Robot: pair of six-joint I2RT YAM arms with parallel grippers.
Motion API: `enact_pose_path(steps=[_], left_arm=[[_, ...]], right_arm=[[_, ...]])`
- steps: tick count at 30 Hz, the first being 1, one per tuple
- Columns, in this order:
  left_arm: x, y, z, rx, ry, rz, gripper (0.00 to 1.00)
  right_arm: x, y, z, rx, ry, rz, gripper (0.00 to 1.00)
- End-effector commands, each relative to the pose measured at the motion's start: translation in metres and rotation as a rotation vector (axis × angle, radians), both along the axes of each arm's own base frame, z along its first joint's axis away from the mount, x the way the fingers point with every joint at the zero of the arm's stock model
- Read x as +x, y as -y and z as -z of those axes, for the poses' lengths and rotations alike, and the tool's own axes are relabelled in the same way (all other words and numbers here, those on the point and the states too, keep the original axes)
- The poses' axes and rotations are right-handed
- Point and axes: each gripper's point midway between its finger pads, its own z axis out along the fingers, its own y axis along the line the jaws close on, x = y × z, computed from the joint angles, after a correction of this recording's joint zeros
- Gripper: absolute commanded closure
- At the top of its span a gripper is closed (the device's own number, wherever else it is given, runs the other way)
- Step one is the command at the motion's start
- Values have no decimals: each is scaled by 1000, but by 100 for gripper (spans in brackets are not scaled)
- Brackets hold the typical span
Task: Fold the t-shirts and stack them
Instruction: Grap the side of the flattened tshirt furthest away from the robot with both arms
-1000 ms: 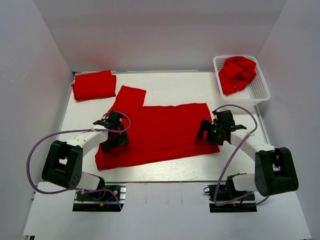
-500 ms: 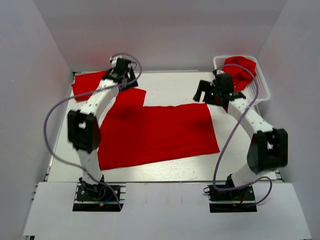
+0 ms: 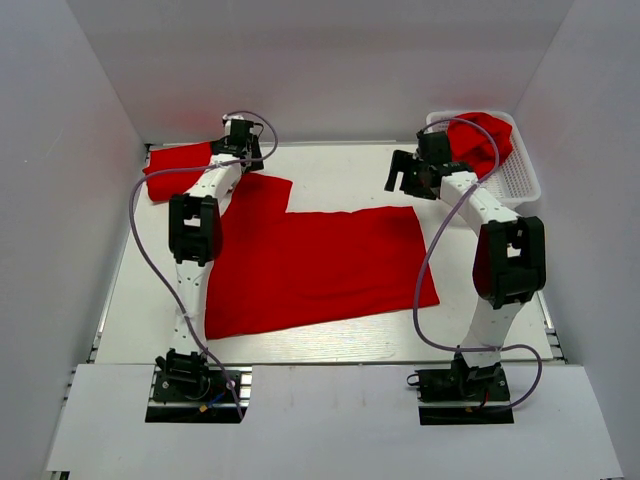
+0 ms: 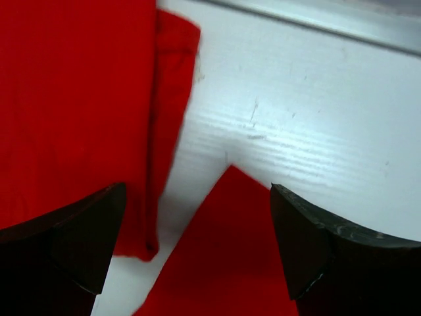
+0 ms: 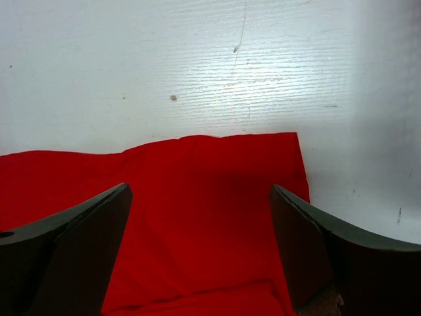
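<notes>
I should lower my left gripper onto the sleeve's far corner [image 4: 230, 172] below it, easing away from the folded t-shirt, whose edge also shows between my fingers.
One red t-shirt [image 3: 320, 262] lies spread flat in the middle of the table, with a sleeve sticking out at its back left. My left gripper [image 3: 243, 160] is open above that sleeve's far corner [image 4: 230, 257], which shows between its fingers [image 4: 72, 237]. A folded red t-shirt [image 3: 178, 170] lies just left of it and also shows in the left wrist view [image 4: 72, 99]. My right gripper [image 3: 404, 182] is open above the spread shirt's back right corner [image 5: 217, 197]. More crumpled red t-shirts [image 3: 488, 140] lie in the basket.
A white mesh basket [image 3: 524, 176] stands at the back right, just behind the right arm. White walls close in the table on the left, back and right. Purple cables loop from both arms.
Both arms have swung from the spread shirt's near part out to its far edge. The left gripper now hangs over the sleeve corner and the right over the back right corner. The shirt has not moved.
</notes>
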Motion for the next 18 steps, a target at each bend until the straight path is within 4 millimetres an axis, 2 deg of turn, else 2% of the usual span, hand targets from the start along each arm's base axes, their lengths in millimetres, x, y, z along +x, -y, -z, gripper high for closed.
enact_pose_path(steps=[1,3,6,8,10,13,14,16,17,18], left_arm=[[34,13,-48,11,177,62,0],[36,13,-29,22,155,69,0],[38,24,-16,-15,136,118,0],[40,29,2,-30,127,137,0],[43,35,6,-52,135,163,0],[41,35,20,-50,113,163,5],[41,33,20,-43,114,154,13],[39,31,28,-34,94,146,18],[37,29,30,-27,85,139,25],[34,28,35,-26,73,139,28]], right_arm=[[10,6,-8,-14,21,7,10],[9,6,-3,-16,5,5,10],[6,8,6,-25,-19,6,10],[5,11,10,-33,-32,9,10],[3,13,16,-36,-45,12,10],[3,14,22,-36,-60,17,10],[3,13,22,-35,-60,15,10],[3,12,27,-30,-74,18,10],[3,13,27,-30,-75,19,10],[4,14,30,-29,-80,22,10]])
